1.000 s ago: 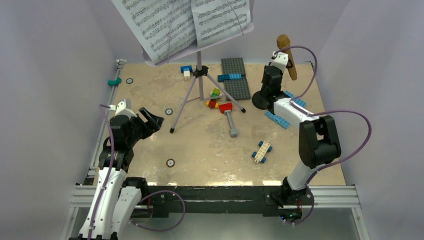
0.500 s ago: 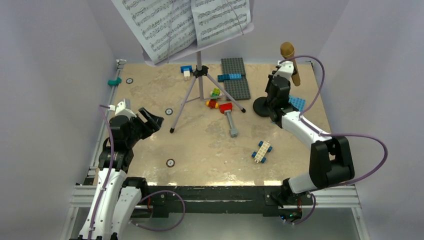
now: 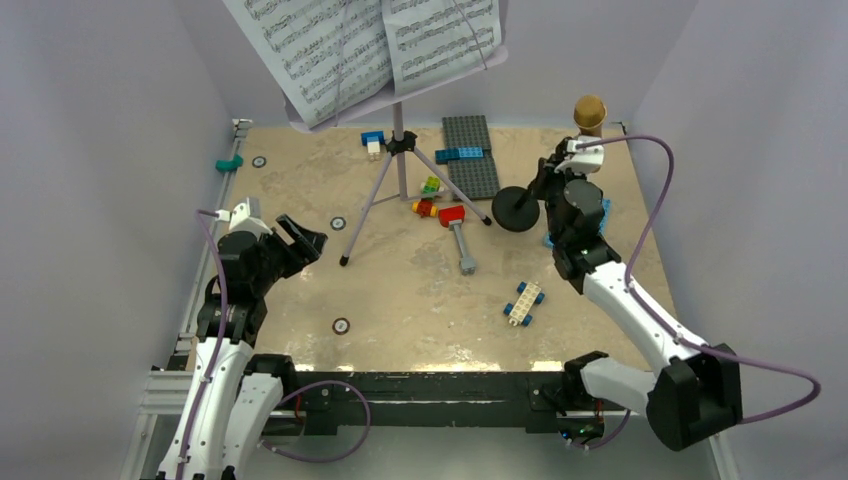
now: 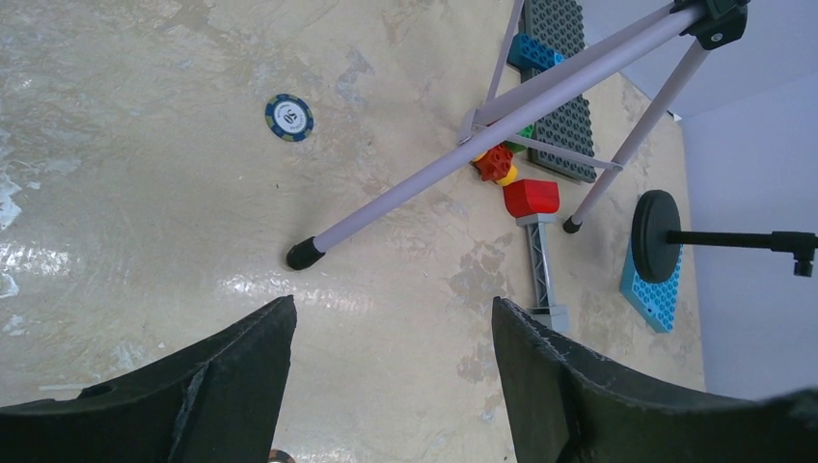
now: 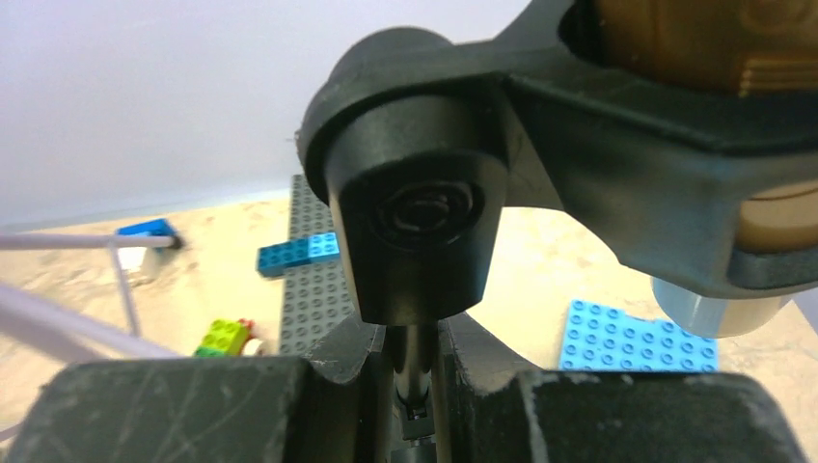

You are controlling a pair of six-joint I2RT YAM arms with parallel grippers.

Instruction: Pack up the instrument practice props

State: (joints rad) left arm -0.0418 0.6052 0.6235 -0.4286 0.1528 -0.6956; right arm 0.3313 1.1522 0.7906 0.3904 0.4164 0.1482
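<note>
I need to swing my right gripper back next, left in the top view, and down to bare tabletop (image 3: 427, 312) beside the brick piece, set the stand's base flat and release.
My right gripper (image 3: 556, 183) is shut on the thin pole of the black mic stand (image 5: 417, 371). The stand is lifted, its round base (image 3: 515, 208) held nearly level above the table. The gold-brown microphone (image 3: 590, 110) sits in the stand's clip, above the gripper. The lilac music stand (image 3: 400, 143) stands on its tripod at the back centre, with white sheet-music pages (image 3: 370, 40) on its desk. My left gripper (image 3: 300, 240) hangs open over bare table at the left. One tripod leg (image 4: 453, 169) lies ahead of the open left gripper (image 4: 393, 318).
A red-headed grey hammer (image 3: 460, 235) and small bricks lie by the tripod feet. A grey baseplate (image 3: 472, 155) is at the back, and a blue plate (image 3: 600, 215) is under the right arm. A white-blue brick piece (image 3: 523, 303) and poker chips (image 3: 341, 325) lie nearer. Walls close three sides.
My right arm has lifted and turned, carrying the mic stand and microphone; the base has come off the table and stayed nearly level. The left arm has not moved.
</note>
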